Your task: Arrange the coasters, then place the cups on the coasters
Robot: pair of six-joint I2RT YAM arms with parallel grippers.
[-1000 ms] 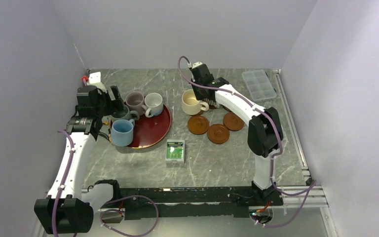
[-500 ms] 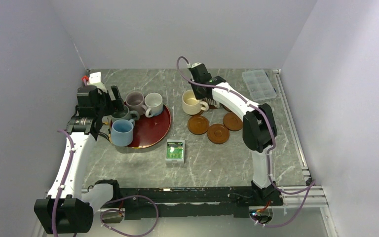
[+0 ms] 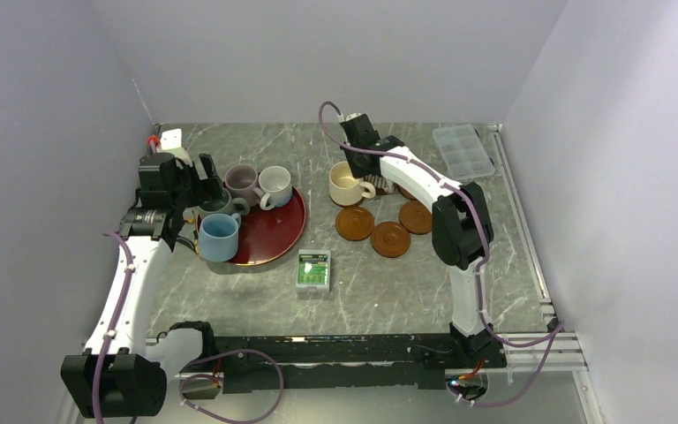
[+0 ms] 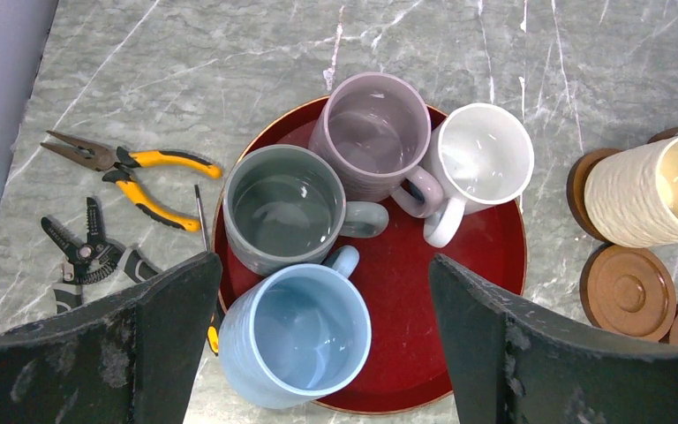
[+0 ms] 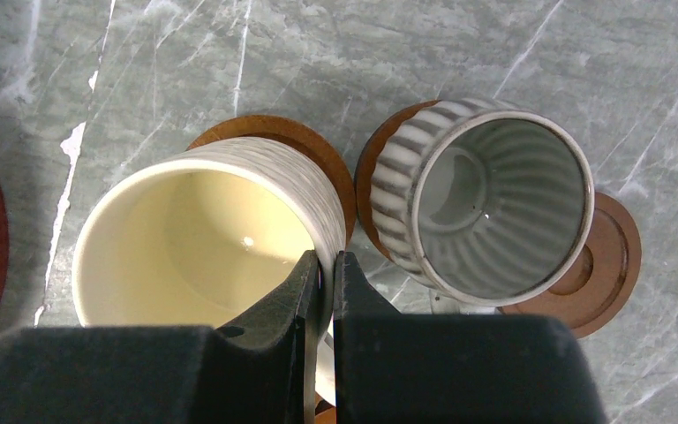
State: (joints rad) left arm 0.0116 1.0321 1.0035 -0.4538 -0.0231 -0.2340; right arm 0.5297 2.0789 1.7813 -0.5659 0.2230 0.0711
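Note:
The cream cup's coaster [image 5: 325, 166] is below, and its edge is bare toward the striped cup [image 5: 485, 194], so my right gripper should next move that way, go down and let go of the cream cup's rim.
My right gripper [image 5: 325, 265] is shut on the rim of the cream cup [image 5: 203, 238], one finger inside and one outside. That cup is over a coaster [image 5: 274, 132]; I cannot tell whether it touches it. Beside it the striped cup [image 5: 485, 194] stands on another coaster [image 5: 371, 159]. Three bare coasters [image 3: 354, 223] [image 3: 390, 238] [image 3: 416, 216] lie nearer. My left gripper [image 4: 322, 336] hangs open above the dark-red tray [image 4: 485, 256], its fingers well clear of the light blue cup [image 4: 296, 340]. The grey-green [image 4: 287, 208], mauve [image 4: 371, 132] and white [image 4: 481, 159] cups also stand on the tray.
Yellow-handled pliers [image 4: 132, 172] and a black stripper tool [image 4: 88, 252] lie left of the tray. A green-and-white box [image 3: 313, 269] sits on the marble in front. A clear compartment box [image 3: 463, 150] is at the back right.
The right arm's elbow has swung left and the cream cup has shifted slightly right with the gripper. The left arm has not moved.

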